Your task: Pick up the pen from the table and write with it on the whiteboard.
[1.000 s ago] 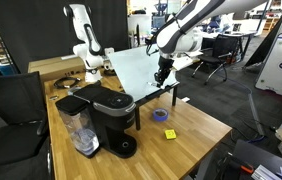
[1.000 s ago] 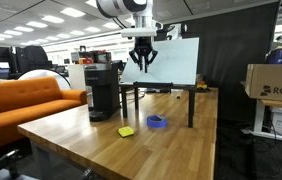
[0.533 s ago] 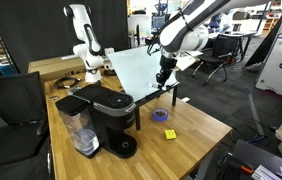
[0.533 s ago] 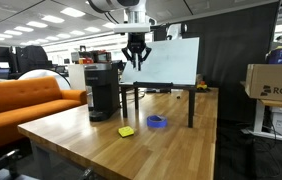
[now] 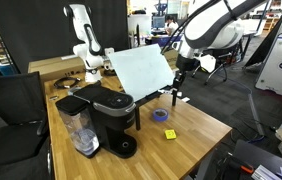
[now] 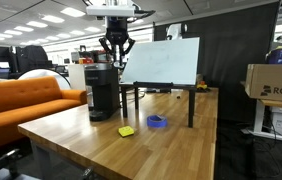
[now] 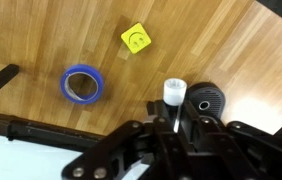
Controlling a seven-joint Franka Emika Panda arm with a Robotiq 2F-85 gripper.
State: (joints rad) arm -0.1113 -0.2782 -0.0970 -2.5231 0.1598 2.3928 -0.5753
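Next, my gripper moves away from the whiteboard (image 6: 163, 62) and down onto the bare wood past the blue tape roll to release the pen, as that patch lies clear.
My gripper (image 7: 171, 122) is shut on the pen (image 7: 173, 93), whose pale capped end sticks out between the fingers in the wrist view. In both exterior views the gripper (image 5: 180, 74) (image 6: 114, 56) hangs in the air beside the side edge of the tilted whiteboard (image 5: 141, 72) (image 6: 163, 62), apart from its surface and above the table (image 5: 196, 135) (image 6: 101, 145). A strip of the whiteboard (image 7: 11, 160) shows at the bottom left of the wrist view. The pen is small but can be made out in the exterior views, white at the gripper's fingertips.
A blue tape roll (image 7: 81, 85) (image 5: 161, 114) (image 6: 157, 122) and a yellow square note (image 7: 135, 39) (image 5: 169, 133) (image 6: 126, 131) lie on the wood below. A black coffee maker (image 5: 106, 112) (image 6: 103, 88) stands nearby. The board's black stand (image 7: 41, 131) rests on the tabletop.
The gripper, still holding the pen, has swung sideways off the whiteboard's face to a spot beside its edge. Nothing on the table has moved.
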